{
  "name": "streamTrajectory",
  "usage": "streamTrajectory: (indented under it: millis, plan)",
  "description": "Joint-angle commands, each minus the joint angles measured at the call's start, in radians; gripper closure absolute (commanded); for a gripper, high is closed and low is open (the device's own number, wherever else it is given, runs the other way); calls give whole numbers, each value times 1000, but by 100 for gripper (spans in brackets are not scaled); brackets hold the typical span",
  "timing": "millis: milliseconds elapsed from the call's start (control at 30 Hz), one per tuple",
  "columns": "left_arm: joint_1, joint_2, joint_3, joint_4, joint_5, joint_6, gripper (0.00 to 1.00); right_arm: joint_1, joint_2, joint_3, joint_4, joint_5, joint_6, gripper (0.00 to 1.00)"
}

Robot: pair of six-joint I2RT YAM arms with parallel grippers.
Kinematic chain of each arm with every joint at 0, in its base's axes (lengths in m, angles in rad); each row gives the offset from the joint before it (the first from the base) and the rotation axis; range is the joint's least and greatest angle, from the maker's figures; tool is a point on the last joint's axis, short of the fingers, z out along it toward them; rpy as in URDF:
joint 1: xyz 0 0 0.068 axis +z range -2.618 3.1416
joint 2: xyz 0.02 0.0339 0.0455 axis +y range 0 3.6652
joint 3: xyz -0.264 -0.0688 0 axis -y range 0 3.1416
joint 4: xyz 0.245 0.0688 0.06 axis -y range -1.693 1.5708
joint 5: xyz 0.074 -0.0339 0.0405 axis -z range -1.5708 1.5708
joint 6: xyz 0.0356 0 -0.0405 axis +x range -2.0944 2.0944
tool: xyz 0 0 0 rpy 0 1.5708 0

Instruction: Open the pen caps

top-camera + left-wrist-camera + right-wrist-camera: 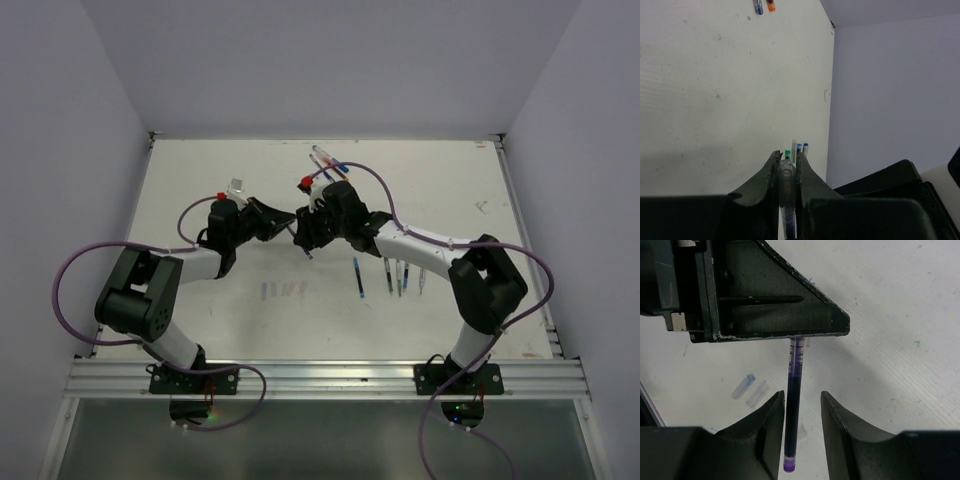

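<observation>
Bare tabletop [257, 292] beside the bluish cap lies below and back of my left gripper. It should move back and down to let go where caps are gathered.
My left gripper [276, 222] is shut on one end of a thin pen [301, 243] with a clear barrel and dark ink. In the left wrist view the jaws [786, 159] pinch the pen [785, 182]. The pen [795, 400] hangs out from the left gripper [770, 300] and passes between the fingers of my right gripper [802, 396], which is open around it, close to one finger. Its free end is purple [788, 466]. My right gripper [311, 226] faces the left one at mid table. Loose clear caps [744, 385] lie on the table below.
Several pens [389, 275] lie in a row right of centre, also seen past the left jaws [799, 148]. Pale caps [284, 290] lie at the near middle. More pens [326, 160] lie at the back, two showing in the left wrist view [764, 6]. Walls enclose the table.
</observation>
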State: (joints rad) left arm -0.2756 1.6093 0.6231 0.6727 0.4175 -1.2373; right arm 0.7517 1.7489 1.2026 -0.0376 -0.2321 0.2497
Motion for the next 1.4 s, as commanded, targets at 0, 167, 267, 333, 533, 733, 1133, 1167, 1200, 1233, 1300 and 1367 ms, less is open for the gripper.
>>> streamTrajectory:
  millis: [0,167,267,333,533,733,1133,1167,1200,1233,1300,1367]
  plan:
    - [6,-40,-6,56,23,15,100,1,27,57,11,-35,20,61]
    - [4,-38,0,67,27,24,100,9,70,77,16,-56,34,66]
    - [3,-43,13,28,4,62,100,34,90,91,-11,-40,31,100]
    - [3,-52,44,-49,-26,114,100,73,95,84,-31,14,17,100]
    - [27,-51,127,-177,-129,214,100,201,51,-29,-56,253,6,100]
    - [68,-11,236,-242,-140,233,100,311,-50,-152,-62,425,39,100]
    - [73,-235,114,-544,-336,410,100,325,-146,-170,-251,683,236,100]
    - [73,-276,95,-571,-356,432,100,324,-134,-176,-249,694,256,100]
    - [72,-297,74,-617,-374,440,100,322,-126,-184,-248,703,267,100]
    - [73,-317,31,-631,-394,447,100,321,-117,-187,-249,715,278,100]
    - [73,-374,-5,-671,-413,478,100,308,-94,-199,-240,723,302,100]
    - [73,-411,-54,-695,-413,480,100,292,-86,-222,-228,720,327,100]
